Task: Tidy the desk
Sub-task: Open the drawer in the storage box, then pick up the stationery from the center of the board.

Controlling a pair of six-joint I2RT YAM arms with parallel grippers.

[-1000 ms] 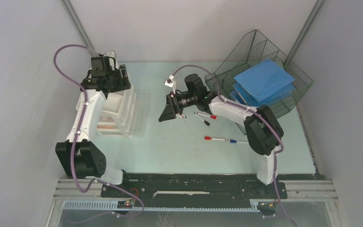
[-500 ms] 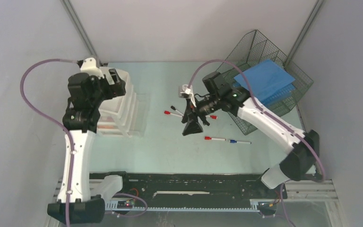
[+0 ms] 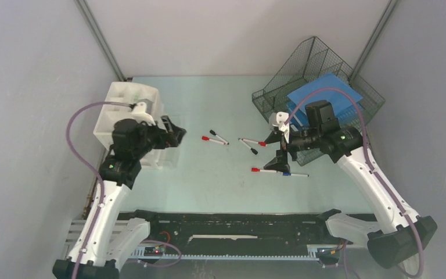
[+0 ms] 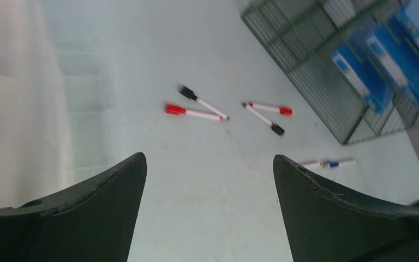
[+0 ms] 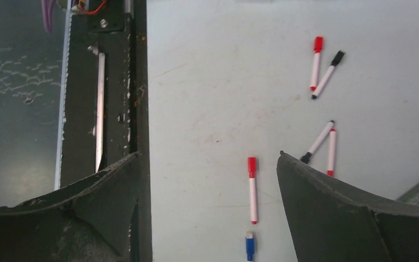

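The left gripper moves to the right in the top view and down onto the red-capped marker's white tail end (image 3: 223, 143) next, because that marker is nearest the drawer unit (image 3: 126, 113).
The desk (image 3: 209, 186) is a pale mint-green top with a black rail (image 3: 232, 224) at its near edge. Several whiteboard markers lie on it: a red-capped one (image 3: 211, 140) beside a black-capped one (image 3: 219, 137), a second such pair (image 3: 252, 143), a single red-capped marker (image 3: 265, 171) and a blue-capped one (image 3: 294, 174). My left gripper (image 3: 172, 133) is open and empty beside the white drawer unit (image 3: 126, 113), with the markers ahead of it in the left wrist view (image 4: 207, 158). My right gripper (image 3: 278, 160) is open and empty above the single red marker (image 5: 252, 188) and the blue marker (image 5: 249, 245).
A dark wire-mesh tray (image 3: 302, 64) with blue folders (image 3: 325, 96) stands at the back right, close behind my right arm. It also shows in the left wrist view (image 4: 311, 76). Grey walls enclose the desk. The black rail (image 5: 117, 82) runs along the left of the right wrist view.
My left arm has moved off the drawer unit to its right front corner. My right arm has pulled back right from the desk's middle to above the red and blue markers.
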